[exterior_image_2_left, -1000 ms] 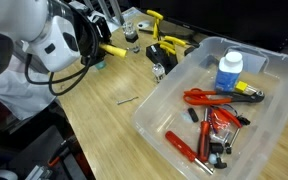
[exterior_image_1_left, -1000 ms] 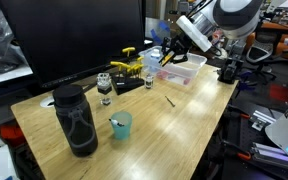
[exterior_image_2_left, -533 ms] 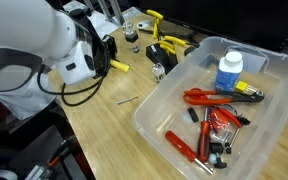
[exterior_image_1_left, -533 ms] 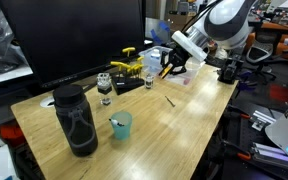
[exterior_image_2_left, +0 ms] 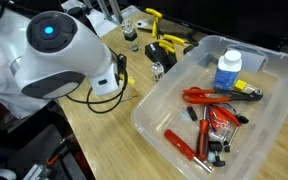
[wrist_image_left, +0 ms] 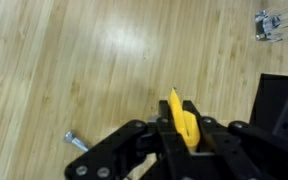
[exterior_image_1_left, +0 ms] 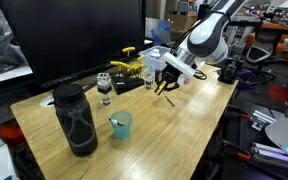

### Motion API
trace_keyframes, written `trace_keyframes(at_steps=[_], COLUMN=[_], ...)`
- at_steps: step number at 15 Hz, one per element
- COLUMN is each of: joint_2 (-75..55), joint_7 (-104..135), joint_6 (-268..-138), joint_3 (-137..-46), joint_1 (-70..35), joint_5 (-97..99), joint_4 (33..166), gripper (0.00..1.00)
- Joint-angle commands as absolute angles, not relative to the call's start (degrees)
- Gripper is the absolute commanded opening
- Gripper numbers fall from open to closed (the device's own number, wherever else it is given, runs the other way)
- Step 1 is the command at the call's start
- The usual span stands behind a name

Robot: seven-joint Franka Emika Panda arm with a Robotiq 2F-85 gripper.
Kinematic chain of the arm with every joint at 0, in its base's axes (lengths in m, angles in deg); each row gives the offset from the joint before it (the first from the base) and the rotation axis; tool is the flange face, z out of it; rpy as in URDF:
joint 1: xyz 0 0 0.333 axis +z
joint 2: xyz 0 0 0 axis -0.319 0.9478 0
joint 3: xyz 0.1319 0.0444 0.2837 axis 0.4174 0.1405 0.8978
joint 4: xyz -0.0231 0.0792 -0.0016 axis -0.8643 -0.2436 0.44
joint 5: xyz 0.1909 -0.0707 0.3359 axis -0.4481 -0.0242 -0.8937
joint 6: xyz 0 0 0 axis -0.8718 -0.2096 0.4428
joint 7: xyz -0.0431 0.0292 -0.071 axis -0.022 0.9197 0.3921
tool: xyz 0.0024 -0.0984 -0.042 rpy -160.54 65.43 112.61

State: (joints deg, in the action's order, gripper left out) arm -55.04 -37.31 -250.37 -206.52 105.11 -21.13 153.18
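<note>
My gripper is to move away from the screw, toward the small jar and down onto the bare wood before the jar, because that spot is clear.
My gripper is shut on a slim yellow tool whose pointed tip sticks out past the black fingers. It hangs low over the bare wooden tabletop. In both exterior views the gripper is just beside the clear plastic bin, outside it, with the yellow tool showing between the jaws. A small metal screw lies on the wood close to the fingers, also visible as a thin screw near the bin.
The bin holds red-handled pliers, a white bottle and several small parts. Yellow-handled tools, a small jar, a teal cup, a black bottle and a monitor stand on the table. A black block is close by.
The arm has come down towards the tabletop beside the bin, carrying the yellow tool. The jaws stayed shut throughout.
</note>
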Motion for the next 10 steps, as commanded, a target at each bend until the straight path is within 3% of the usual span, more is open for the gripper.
trace_keyframes(at_steps=[1,5,10], joint_2=[-63.8,-69.2,-70.9], joint_7=[-33.1,-29.3,-25.6], joint_6=[-250.2,-249.2,-249.1], joint_3=[-215.4,-219.8,-219.3], joint_1=[114.9,121.7,122.9], joint_5=[-20.7,-20.8,-21.3], joint_4=[145.0,137.6,134.0], gripper=[0.05,0.05,0.07])
